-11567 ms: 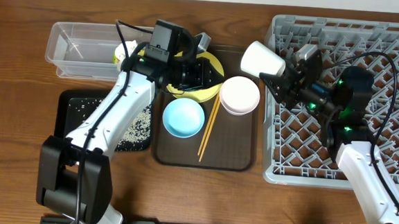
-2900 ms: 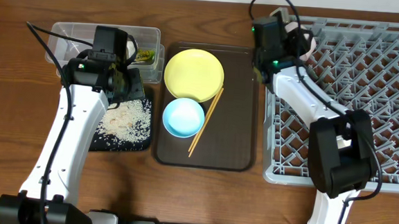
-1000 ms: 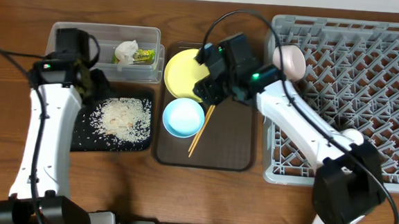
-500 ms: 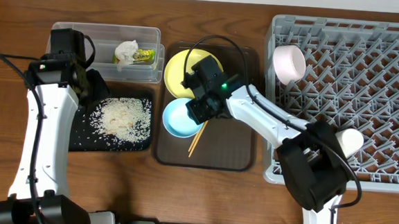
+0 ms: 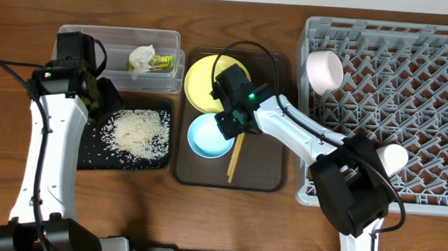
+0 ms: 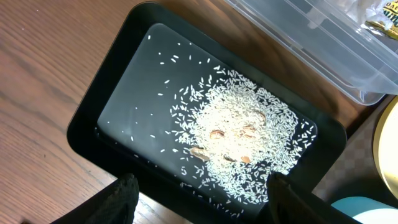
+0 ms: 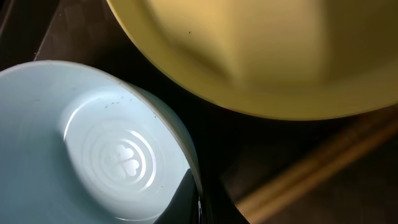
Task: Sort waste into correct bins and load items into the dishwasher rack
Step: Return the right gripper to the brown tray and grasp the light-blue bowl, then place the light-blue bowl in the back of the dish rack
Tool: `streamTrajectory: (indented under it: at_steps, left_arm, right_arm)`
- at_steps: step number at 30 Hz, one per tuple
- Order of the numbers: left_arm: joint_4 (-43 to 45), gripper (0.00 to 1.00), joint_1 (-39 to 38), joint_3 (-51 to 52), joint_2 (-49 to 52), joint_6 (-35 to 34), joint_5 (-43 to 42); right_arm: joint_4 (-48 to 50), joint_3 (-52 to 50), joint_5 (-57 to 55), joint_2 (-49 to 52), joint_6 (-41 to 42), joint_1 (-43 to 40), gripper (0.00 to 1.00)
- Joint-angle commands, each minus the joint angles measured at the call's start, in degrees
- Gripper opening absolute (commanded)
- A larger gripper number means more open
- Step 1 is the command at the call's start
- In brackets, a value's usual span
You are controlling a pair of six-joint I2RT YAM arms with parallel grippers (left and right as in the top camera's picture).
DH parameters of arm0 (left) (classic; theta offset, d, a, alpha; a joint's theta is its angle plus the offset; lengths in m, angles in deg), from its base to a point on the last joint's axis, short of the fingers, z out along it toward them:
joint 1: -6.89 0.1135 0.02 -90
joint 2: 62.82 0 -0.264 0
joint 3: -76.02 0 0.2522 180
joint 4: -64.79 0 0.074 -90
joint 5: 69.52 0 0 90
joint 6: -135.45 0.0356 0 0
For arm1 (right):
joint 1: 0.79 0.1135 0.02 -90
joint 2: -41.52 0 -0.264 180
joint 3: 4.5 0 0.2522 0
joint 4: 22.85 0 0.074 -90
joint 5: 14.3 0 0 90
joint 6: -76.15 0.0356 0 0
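My right gripper lifts outward over the rack's far slots beside the pinkish bowl next. It tilts the blue bowl to release it, since those slots are empty.
My right gripper (image 5: 226,127) (image 7: 198,202) is shut on the right rim of the light blue bowl (image 5: 208,138) (image 7: 93,143), one finger inside and one outside. The bowl sits on the brown serving tray (image 5: 264,171) below the yellow plate (image 5: 207,82) (image 7: 267,56). The chopsticks (image 5: 235,156) (image 7: 311,174) lie just right of the bowl. My left gripper (image 5: 101,96) (image 6: 202,211) hangs open over the black tray (image 5: 90,152) (image 6: 112,93) of rice (image 5: 136,130) (image 6: 242,137). The tissue (image 5: 141,56) and wrapper (image 5: 162,61) lie in the clear box (image 5: 96,51) (image 6: 311,43).
The grey rack (image 5: 412,106) fills the right side. A pinkish bowl (image 5: 325,69) lies on its side at the rack's far left corner, and a pale cup (image 5: 394,157) lies lower down. My right arm stretches from the rack across the serving tray.
My right gripper has shut on the blue bowl's rim. The bowl has shifted a little to the right, and the chopsticks have swung to lie more upright. The left arm is still.
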Motion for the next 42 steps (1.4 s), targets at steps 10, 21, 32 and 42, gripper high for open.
streamTrajectory:
  at_steps: [10, 21, 32, 42]
  left_arm:
    - [-0.3, 0.69, 0.1, -0.3, -0.1, -1.0, 0.9]
    - [-0.3, 0.69, 0.1, -0.3, -0.1, -0.9, 0.9]
    - [-0.3, 0.69, 0.1, -0.3, -0.1, -1.1, 0.9]
    - [-0.3, 0.70, 0.1, -0.3, -0.1, -1.1, 0.9]
  right_arm:
    - [0.0, 4.5, -4.3, -7.8, -2.7, -6.0, 0.01]
    - [2.6, 6.8, -27.9, -19.3, -17.7, -20.4, 0.01]
    - [15.8, 6.8, -60.2, -15.0, -38.1, -31.2, 0.01]
    - [23.6, 6.8, -63.3, -7.8, -38.7, -34.5, 0.01]
